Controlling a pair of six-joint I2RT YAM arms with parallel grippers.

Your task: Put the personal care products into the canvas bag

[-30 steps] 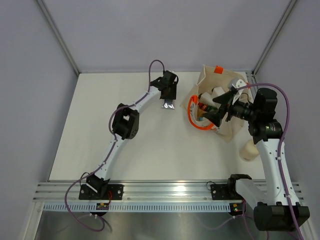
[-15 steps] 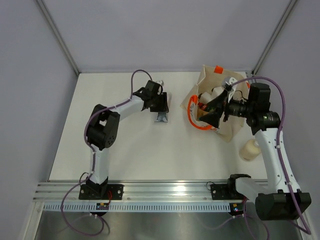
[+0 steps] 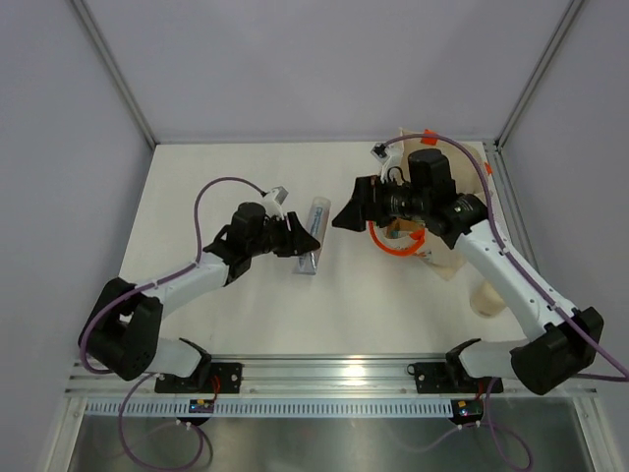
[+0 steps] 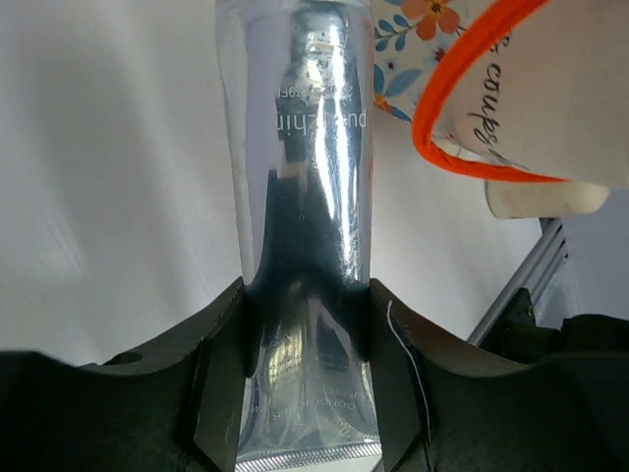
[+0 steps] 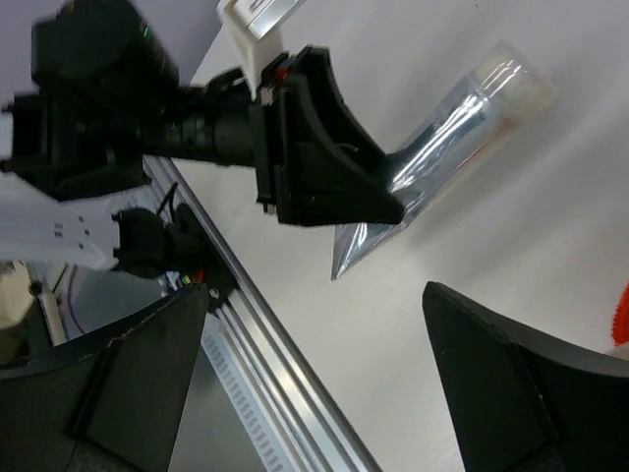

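Observation:
The robot's right gripper should next swing across to the left in the top view to take hold of the tube's end with the cap, since that end lies free of the left gripper.
My left gripper [image 3: 298, 242] is shut on the silver tube [image 3: 314, 234] near its crimped end, left of the table's middle. In the left wrist view the tube [image 4: 305, 177] runs away from me between both fingers [image 4: 222, 379], its cap end out of frame. The canvas bag [image 3: 444, 264] lies at the right with its orange handle [image 3: 391, 246] showing; my right arm covers most of it. My right gripper [image 3: 347, 213] hangs open just right of the tube, nothing between its fingers. From the right wrist I see the tube [image 5: 447, 143] in the left gripper [image 5: 339, 192].
A cream bottle [image 3: 485, 298] stands on the table to the right of the bag, near the right arm's lower link. The aluminium rail [image 3: 324, 379] runs along the near edge. Grey walls close in the left, back and right.
The left arm has folded back and drawn the tube toward the near left, its jaws closing tighter on it. The right gripper has left the bag's mouth and swung left over the table.

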